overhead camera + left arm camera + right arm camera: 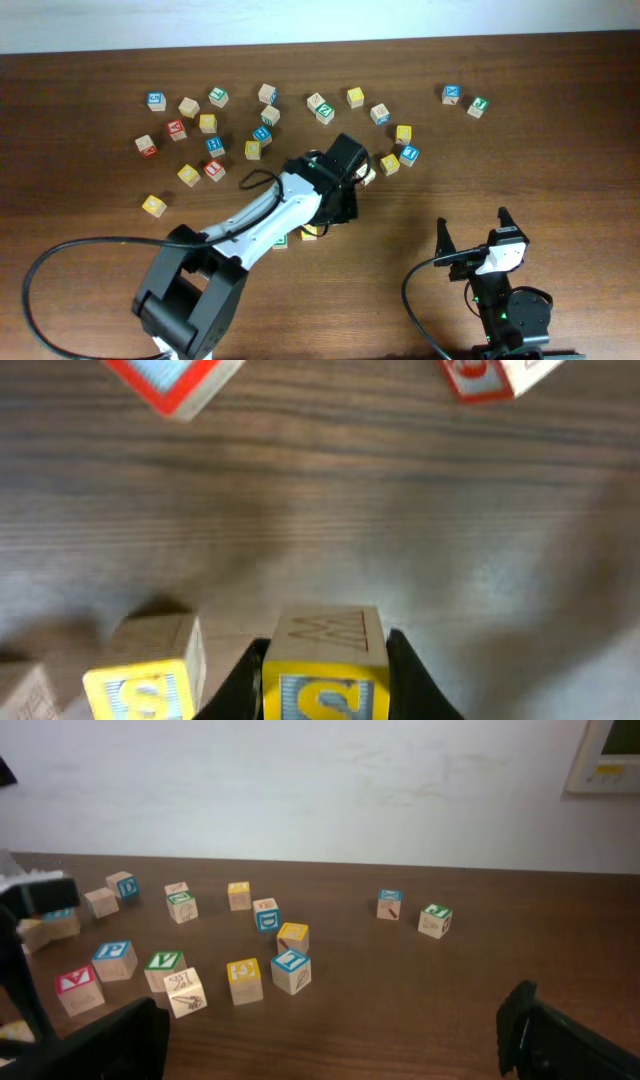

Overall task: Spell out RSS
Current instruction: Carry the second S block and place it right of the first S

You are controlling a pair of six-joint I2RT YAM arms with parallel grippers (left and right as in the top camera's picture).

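Note:
The left gripper lowers its yellow S block toward the first one, down to the table, and opens next, since a gap parts the blocks.
My left gripper point(335, 205) is shut on a yellow S block point(325, 695), low over the table near the middle. Its fingers point(325, 655) sit on both sides of the block. A second yellow S block point(150, 685) stands just to its left in the left wrist view, a small gap apart. In the overhead view the arm hides most of these blocks; a yellow corner point(310, 233) and a green-edged block point(280, 241) show under it. My right gripper point(470, 237) is open and empty at the front right point(330, 1040).
Several letter blocks lie scattered across the back of the table point(215, 145), with two more at the far right point(465, 100). Two red-edged blocks point(170, 375) point(490, 375) lie just beyond my left gripper. A cable loops at the front left point(60, 260).

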